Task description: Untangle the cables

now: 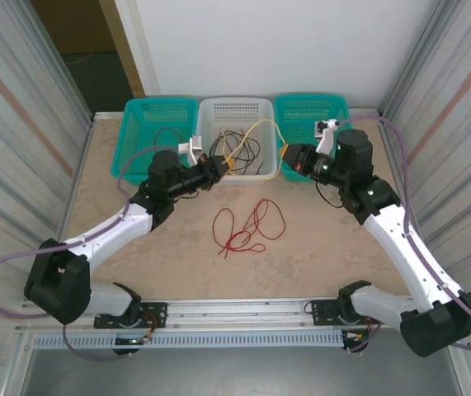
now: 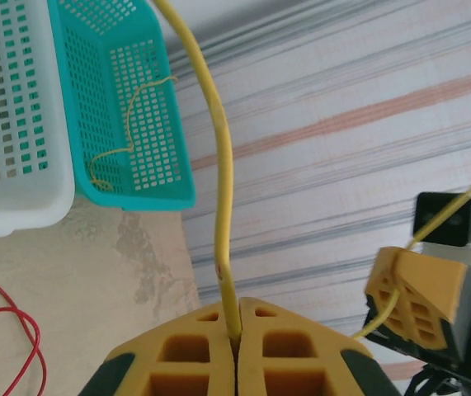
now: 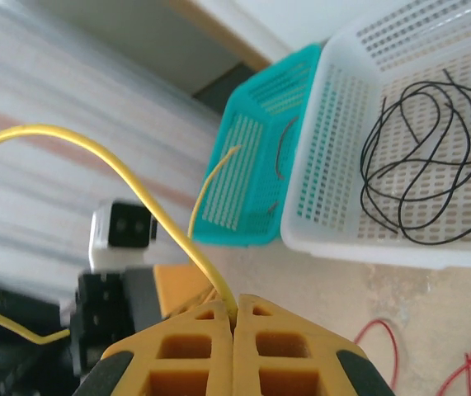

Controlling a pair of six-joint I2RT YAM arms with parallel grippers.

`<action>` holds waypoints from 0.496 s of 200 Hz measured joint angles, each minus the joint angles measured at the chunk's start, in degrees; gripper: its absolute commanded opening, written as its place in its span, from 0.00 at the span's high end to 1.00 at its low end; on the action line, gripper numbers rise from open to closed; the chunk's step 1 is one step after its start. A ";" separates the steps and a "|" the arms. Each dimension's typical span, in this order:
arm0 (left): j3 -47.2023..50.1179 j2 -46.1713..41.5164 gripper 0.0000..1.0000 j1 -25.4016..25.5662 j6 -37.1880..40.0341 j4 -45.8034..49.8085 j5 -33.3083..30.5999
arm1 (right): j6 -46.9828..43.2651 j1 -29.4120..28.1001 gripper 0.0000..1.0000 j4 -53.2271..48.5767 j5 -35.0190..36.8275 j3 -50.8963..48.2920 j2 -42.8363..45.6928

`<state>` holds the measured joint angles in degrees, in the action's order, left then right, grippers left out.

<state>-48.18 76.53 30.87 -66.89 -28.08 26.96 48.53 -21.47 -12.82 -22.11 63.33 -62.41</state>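
My right gripper carries the cable outward over the basket next, lowers and releases it, since the teal basket (image 1: 312,120) holding a similarly yellowish wire lies outward and below.
A yellow cable (image 1: 256,128) arches over the white basket (image 1: 237,107), held in each gripper. My left gripper (image 1: 221,163) is shut on one end (image 2: 219,165), the wire pinched at its fingertips (image 2: 235,330). A middle part of the cable (image 3: 111,157) is clamped in my shut right gripper (image 1: 285,157), whose tips meet on the wire (image 3: 233,309). A tangled red cable (image 1: 243,227) lies on the table between the arms. A black cable (image 3: 416,165) lies coiled inside the white basket.
Teal baskets stand left (image 1: 159,132) and right (image 1: 309,115) of the white one along the back edge. The right one (image 2: 128,107) shows a thin yellowish wire; the left one holds a dark wire (image 1: 165,136). Corrugated walls close both sides.
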 measured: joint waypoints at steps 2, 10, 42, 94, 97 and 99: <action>0.26 -0.11 1.00 0.00 -0.31 -0.48 -0.24 | 0.61 0.04 1.00 0.33 0.11 -0.17 -0.02; 1.25 -0.46 1.00 0.00 -1.16 -2.14 -1.38 | 2.82 0.07 1.00 1.70 1.11 -0.85 -0.37; 5.05 -2.01 1.00 0.61 -3.30 -7.34 -5.25 | 7.04 -1.31 1.00 4.22 4.00 -0.98 -2.10; 7.72 -6.67 0.49 2.95 -1.86 -7.93 -9.70 | 8.46 1.64 1.00 3.28 5.51 1.99 -4.17; 7.72 -6.91 0.47 2.95 -1.66 -7.69 -9.70 | 8.46 1.81 1.00 3.28 5.57 2.45 -4.42; 7.72 -6.99 0.46 2.95 -1.68 -7.67 -9.73 | 8.46 1.92 1.00 3.26 5.57 2.82 -4.55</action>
<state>-40.47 69.54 33.82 -68.58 -35.75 17.23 56.99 -19.55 -9.56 -16.53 66.15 -66.96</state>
